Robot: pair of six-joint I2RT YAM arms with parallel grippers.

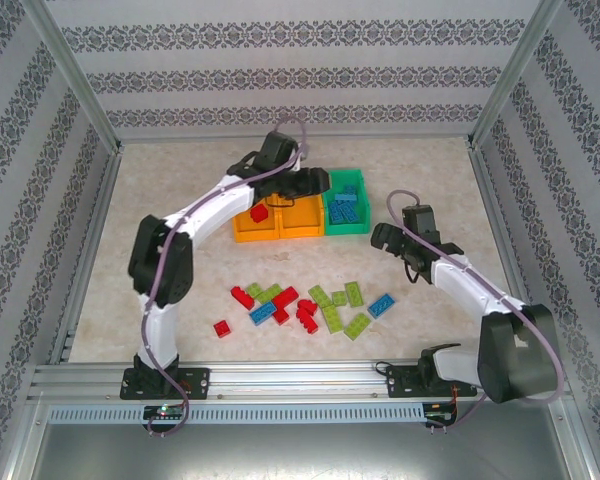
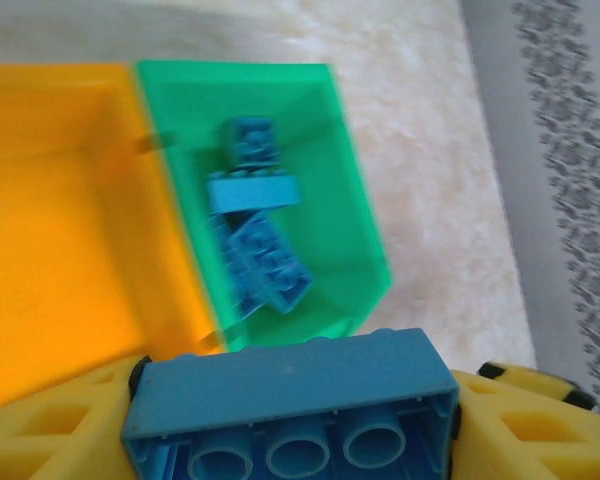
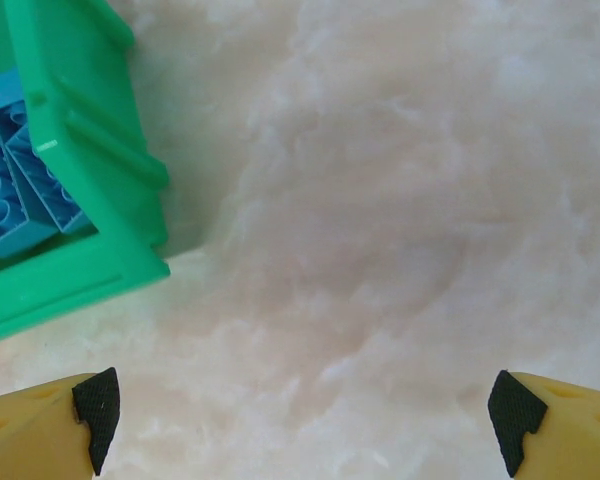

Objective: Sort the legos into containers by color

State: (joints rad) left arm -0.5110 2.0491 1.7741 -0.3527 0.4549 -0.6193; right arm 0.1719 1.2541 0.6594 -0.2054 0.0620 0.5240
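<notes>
The left gripper carries the blue lego over the green container next, then lowers it toward the container to release it there.
A blue lego (image 2: 290,385) sits crosswise between the yellow fingers (image 2: 50,430) of my left gripper (image 2: 295,410), which is shut on it. This gripper (image 1: 315,183) hangs above the seam between the middle orange container (image 1: 300,218) and the green container (image 1: 346,222). Below it, the green container (image 2: 365,250) holds several blue legos (image 2: 255,190). A red lego (image 1: 259,212) lies in the left orange container (image 1: 252,232). My right gripper (image 1: 395,240) is open over bare table, just right of the green container (image 3: 80,200); its pads (image 3: 97,405) have nothing between them.
Loose legos lie in a cluster at the table's near middle: red ones (image 1: 285,297), lime green ones (image 1: 355,293) and blue ones (image 1: 262,314), with one red lego (image 1: 222,328) apart at the left. Metal frame rails border the table.
</notes>
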